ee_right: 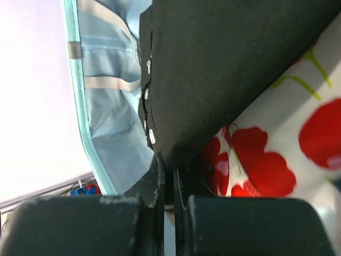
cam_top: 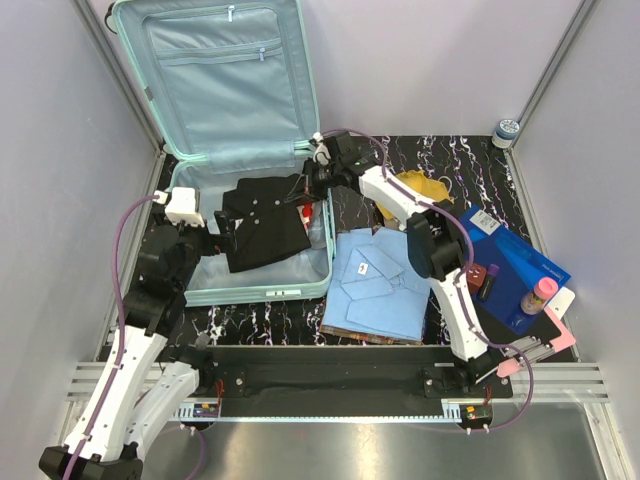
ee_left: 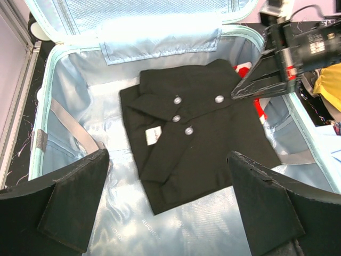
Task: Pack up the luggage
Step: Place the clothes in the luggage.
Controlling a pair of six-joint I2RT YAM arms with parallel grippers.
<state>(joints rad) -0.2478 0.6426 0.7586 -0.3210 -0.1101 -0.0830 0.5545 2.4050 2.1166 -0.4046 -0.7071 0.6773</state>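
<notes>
The shirt's edge should be released at the luggage rim nearest the yellow item (cam_top: 326, 202), so I need to move my right gripper toward there next. Floral cloth still shows uncovered beside it.
The mint-green luggage (cam_top: 260, 290) lies open on the left, its lid (cam_top: 225, 70) leaning against the back wall. A folded black shirt (cam_top: 262, 225) lies in its base, also seen in the left wrist view (ee_left: 197, 133). My right gripper (cam_top: 308, 185) is at the shirt's far right corner, shut on the shirt's edge (ee_right: 224, 69); its jaws (ee_right: 166, 176) pinch the dark cloth. A red-and-white floral cloth (ee_right: 266, 165) lies under that corner. My left gripper (ee_left: 168, 208) is open and empty, hovering over the near part of the base, its fingers (ee_left: 74, 202) apart either side of the shirt's near corner.
A folded light blue shirt (cam_top: 380, 285) lies on the table right of the luggage. Behind it is a yellow item (cam_top: 425, 188). A flat blue box (cam_top: 515, 260) with small bottles (cam_top: 535, 295) sits far right. A small white tub (cam_top: 507, 131) stands at the back right corner.
</notes>
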